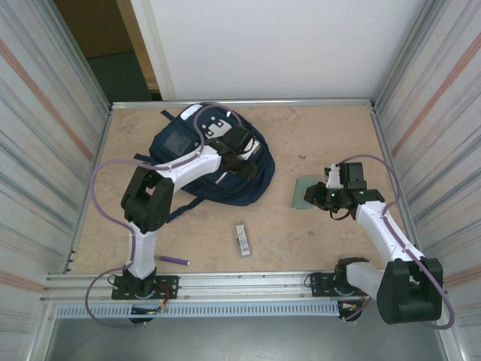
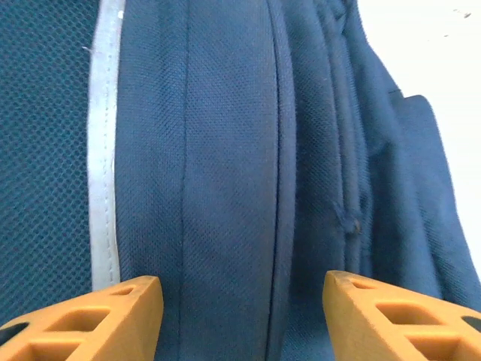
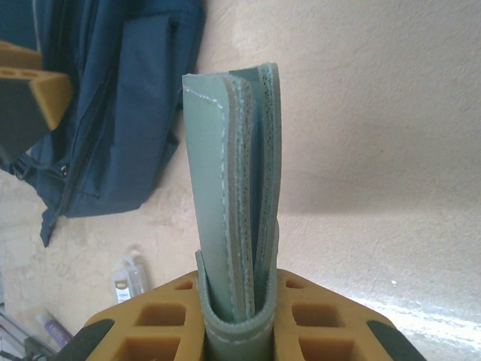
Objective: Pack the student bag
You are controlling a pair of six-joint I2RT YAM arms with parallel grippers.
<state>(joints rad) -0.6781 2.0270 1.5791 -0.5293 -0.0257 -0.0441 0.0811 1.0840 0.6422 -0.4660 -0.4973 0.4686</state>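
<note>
My right gripper moves across the tabletop and well outward to the student bag next and releases the sage-green case (image 1: 304,192) there, since it is still outside.
The student bag (image 1: 197,154) lies flat at the table's back left, navy with a grey square patch. My left gripper (image 1: 242,153) hovers over the bag's right side. In the left wrist view it (image 2: 242,320) is open, its orange fingers (image 2: 113,320) wide apart above navy fabric (image 2: 225,150) and a white stripe (image 2: 104,150), with nothing between them. My right gripper (image 1: 322,195) is at the right of the table, shut on a folded sage-green leather case (image 1: 304,192). In the right wrist view the case (image 3: 229,165) stands on edge out of the gripper (image 3: 237,323).
A small white rectangular item (image 1: 242,239) lies on the table at front centre. A purple pen (image 1: 174,260) rests near the left arm's base. Corrugated walls close in left and right, and a metal rail (image 1: 248,282) runs along the front edge.
</note>
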